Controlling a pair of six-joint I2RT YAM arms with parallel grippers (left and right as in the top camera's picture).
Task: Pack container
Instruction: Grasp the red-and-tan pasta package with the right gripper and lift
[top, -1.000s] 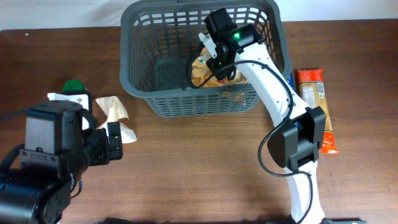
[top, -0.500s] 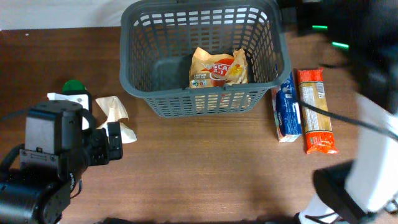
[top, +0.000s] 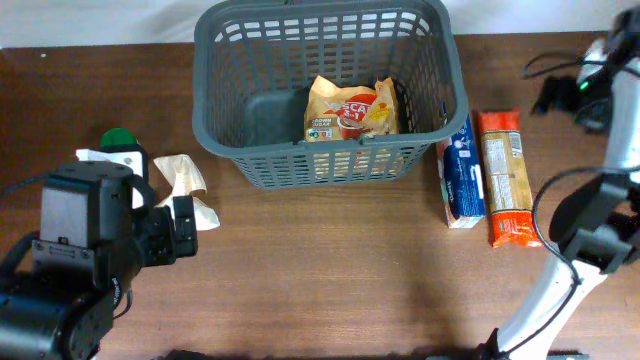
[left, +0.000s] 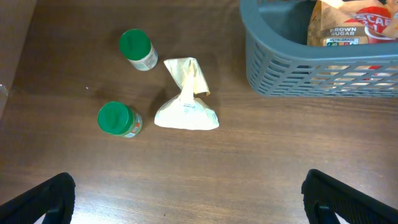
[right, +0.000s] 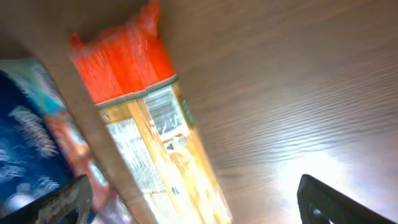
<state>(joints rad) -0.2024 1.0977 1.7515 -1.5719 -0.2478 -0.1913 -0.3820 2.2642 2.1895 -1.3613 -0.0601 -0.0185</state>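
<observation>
My right gripper will next move down and to the left in the overhead view, onto the orange packet's clear middle (top: 508, 168), because the packet is still outside the container (top: 222, 110).
The dark grey container (top: 222, 110) stands at the table's back centre, and its corner (left: 273, 68) shows in the left wrist view. An orange-and-yellow coffee packet (top: 348, 110) lies inside it. My right gripper (top: 562, 95) hangs open at the far right, away from the container. In its own view the right gripper (right: 196, 205) is above a long orange packet (right: 143, 118) and a blue packet (right: 28, 137), with nothing between the fingers. My left gripper (left: 189, 205) is open over bare wood at the front left, its fingertips (left: 46, 199) wide apart.
Two green-lidded jars (left: 135, 50) (left: 118, 119) and a white pouch (left: 185, 102) lie left of the container. The blue packet (top: 460, 175) and the orange packet (top: 505, 180) lie side by side to its right. The right arm's base (top: 540, 300) rises at the front right.
My right gripper opened and left the coffee packet in the container. It then swung out and to the far right, above the packets. The left arm has not moved.
</observation>
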